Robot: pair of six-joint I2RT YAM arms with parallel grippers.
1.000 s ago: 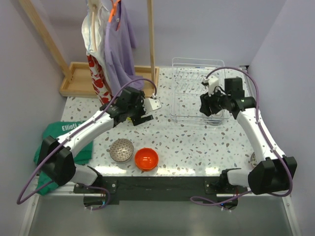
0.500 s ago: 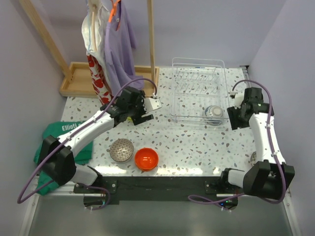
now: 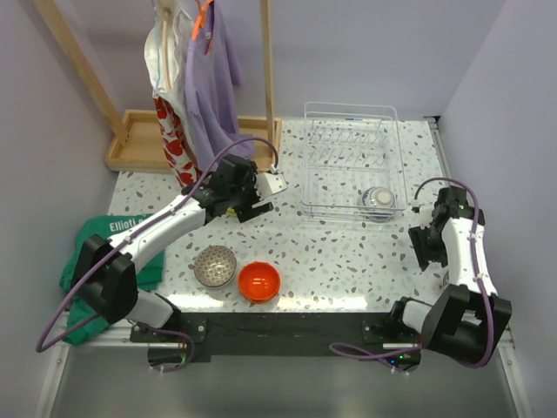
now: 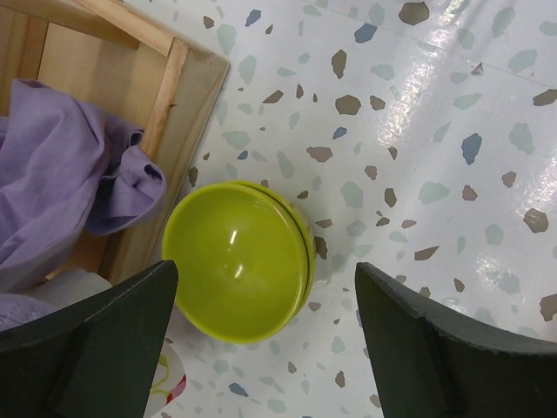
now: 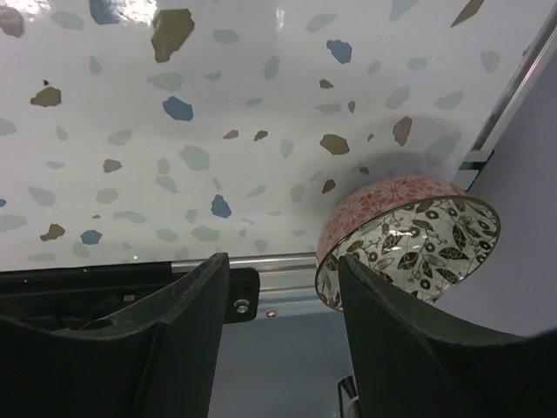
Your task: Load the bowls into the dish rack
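Observation:
I need to move my right gripper down toward the wall next, to the pink bowl and its nearest rim [image 3: 445, 280] [image 5: 324, 272].
In the left wrist view, a lime green bowl [image 4: 239, 261] sits on the speckled table, and my left gripper [image 4: 264, 272] hangs open above it with a finger on either side. From above, that left gripper [image 3: 252, 196] hides the bowl. My right gripper [image 5: 280, 261] is open and empty near the table's right front edge; a bowl [image 5: 409, 235] with a pink outside and a patterned inside rests partly behind its right finger, with its rim showing in the gap between the fingers. A greyish bowl [image 3: 379, 200] sits in the dish rack [image 3: 350, 106]. A grey speckled bowl [image 3: 215, 266] and an orange-red bowl [image 3: 259, 280] stand near the front.
A wooden tray base [image 3: 139, 139] with posts and hanging clothes [image 3: 204, 78] stands at the back left, close to the lime bowl. A green cloth [image 3: 109, 239] lies at the left. The right wall and the table's metal edge rail [image 5: 287, 259] run beside my right arm [image 3: 457, 248].
My right arm has drawn back from the dish rack to the near right edge, leaving a greyish bowl in the rack. The left arm has barely moved.

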